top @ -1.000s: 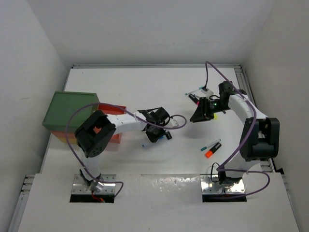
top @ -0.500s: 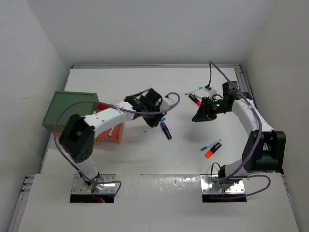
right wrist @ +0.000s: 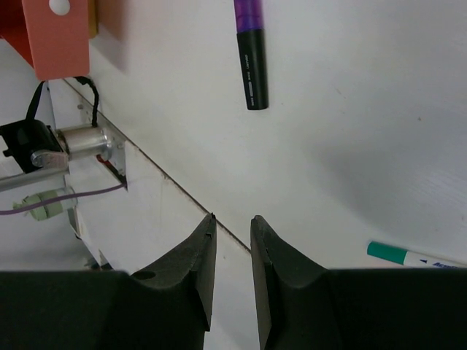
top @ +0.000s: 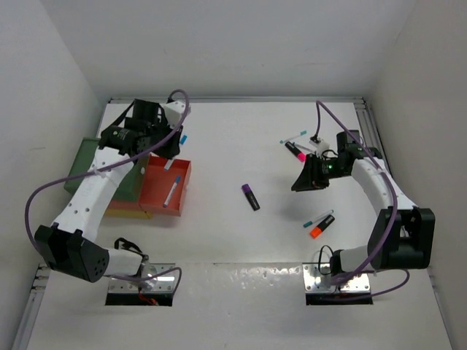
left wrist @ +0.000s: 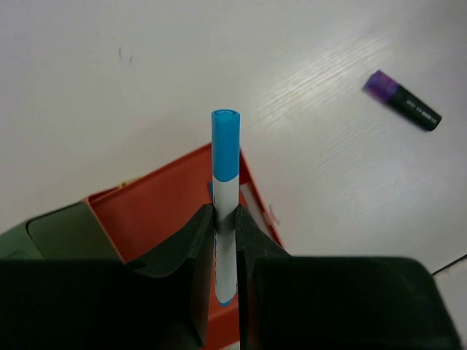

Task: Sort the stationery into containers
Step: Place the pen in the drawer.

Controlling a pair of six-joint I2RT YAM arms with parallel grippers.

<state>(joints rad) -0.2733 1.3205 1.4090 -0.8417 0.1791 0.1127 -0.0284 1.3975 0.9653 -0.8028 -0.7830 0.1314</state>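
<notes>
My left gripper will next move down and back to let go of the pen over the bottom of the red-orange tray, because the pen's blue cap sticks out past the tray's rim.
My left gripper is shut on a white pen with a blue cap, which sticks out past the fingertips. In the top view the left gripper hangs over the back edge of the red-orange tray, where two white pens lie. The dark green container stands just left of it. A yellow edge shows below. My right gripper is open and holds nothing. A purple highlighter lies mid-table, left of it. A green-capped pen and an orange highlighter lie nearer the front.
A pink-capped pen and a white pen lie at the back right, behind my right arm. The right wrist view shows the purple highlighter ahead, the green-capped pen at right, and the table's front edge under the right gripper.
My left arm has swung from mid-table to the back left, carrying the blue-capped pen over the trays. The purple highlighter now lies uncovered. The right gripper has shifted only slightly.
</notes>
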